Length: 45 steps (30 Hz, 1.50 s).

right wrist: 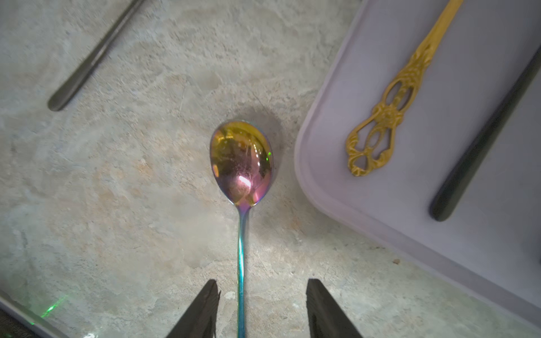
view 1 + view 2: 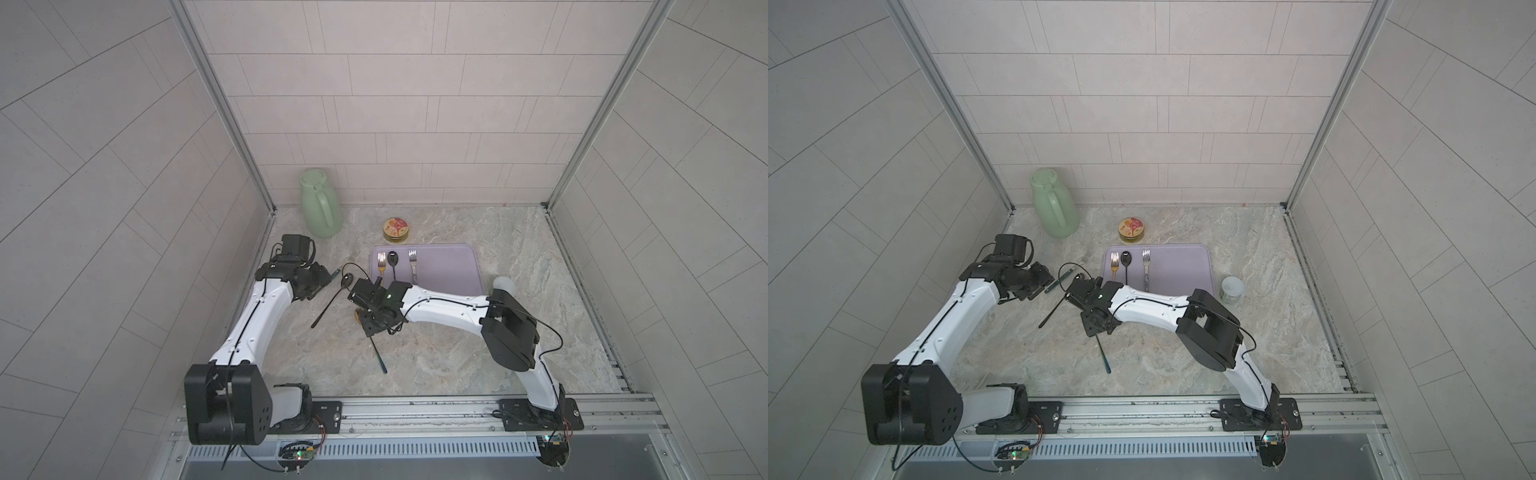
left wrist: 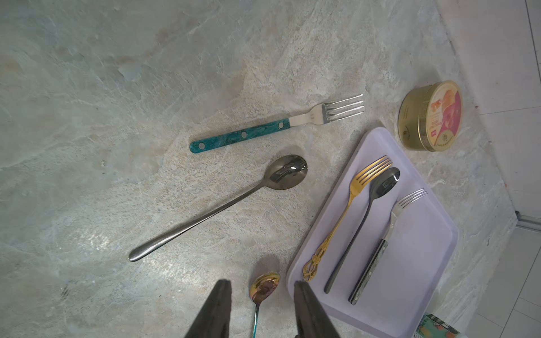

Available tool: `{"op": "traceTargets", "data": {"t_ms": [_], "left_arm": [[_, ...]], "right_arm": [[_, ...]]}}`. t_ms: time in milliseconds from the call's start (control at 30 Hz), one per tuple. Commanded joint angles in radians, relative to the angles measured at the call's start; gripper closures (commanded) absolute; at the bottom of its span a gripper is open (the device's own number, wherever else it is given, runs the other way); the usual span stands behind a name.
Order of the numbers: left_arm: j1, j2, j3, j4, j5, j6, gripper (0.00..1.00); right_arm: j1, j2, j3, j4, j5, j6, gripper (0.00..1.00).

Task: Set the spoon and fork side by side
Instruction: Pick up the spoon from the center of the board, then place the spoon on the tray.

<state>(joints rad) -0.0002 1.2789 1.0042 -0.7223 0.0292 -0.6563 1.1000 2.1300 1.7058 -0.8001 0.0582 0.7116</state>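
Observation:
Next, my right gripper eases down and back and closes on the rainbow-tinted spoon's thin handle (image 2: 371, 340) (image 1: 241, 279), which runs below and slightly back, between the open fingers.
A rainbow-tinted spoon (image 1: 240, 164) lies on the stone table beside the lilac tray (image 1: 336, 181). My right gripper (image 1: 262, 292) stands open over its thin handle, one finger on each side and neither touching it. In both top views that gripper (image 2: 368, 326) (image 2: 1094, 324) covers the bowl, and the handle (image 2: 380, 357) sticks out toward the front. A teal-handled fork (image 3: 263, 128) and a long dark spoon (image 3: 234, 204) lie on the table further left. My left gripper (image 3: 260, 283) (image 2: 318, 282) is open and empty, high above the table and well clear of the teal fork.
On the tray (image 2: 449, 270) lie a gold fork (image 2: 381, 264), a black spoon (image 2: 392, 262) and a silver fork (image 2: 412, 262). A gold tin (image 2: 397, 230) and a green jug (image 2: 320, 208) stand behind. A white-lidded jar (image 2: 1232, 289) stands right of the tray.

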Motion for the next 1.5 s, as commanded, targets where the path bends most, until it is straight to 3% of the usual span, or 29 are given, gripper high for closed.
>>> {"op": "traceTargets", "data": {"t_ms": [0, 533, 800, 933, 1200, 1467], "left_arm": [[0.007, -0.004, -0.023, 0.001, 0.03, 0.017, 0.62], [0.006, -0.002, -0.025, 0.017, 0.046, 0.019, 0.62], [0.007, 0.002, -0.026, 0.022, 0.055, 0.019, 0.62], [0.006, 0.005, -0.026, 0.027, 0.059, 0.02, 0.62], [0.008, 0.007, -0.031, 0.029, 0.064, 0.023, 0.62], [0.007, 0.003, -0.037, 0.032, 0.069, 0.026, 0.62]], "right_arm": [[0.013, 0.013, 0.022, -0.035, 0.043, 0.0, 0.51], [0.045, 0.117, 0.074, -0.057, 0.029, -0.015, 0.64], [0.047, 0.139, 0.11, -0.083, 0.013, -0.029, 0.89], [0.046, 0.127, 0.128, -0.104, 0.017, -0.036, 0.96], [0.018, 0.028, 0.142, -0.136, 0.02, -0.054, 0.98], [-0.102, -0.075, 0.092, -0.134, 0.011, -0.078, 0.98]]}}
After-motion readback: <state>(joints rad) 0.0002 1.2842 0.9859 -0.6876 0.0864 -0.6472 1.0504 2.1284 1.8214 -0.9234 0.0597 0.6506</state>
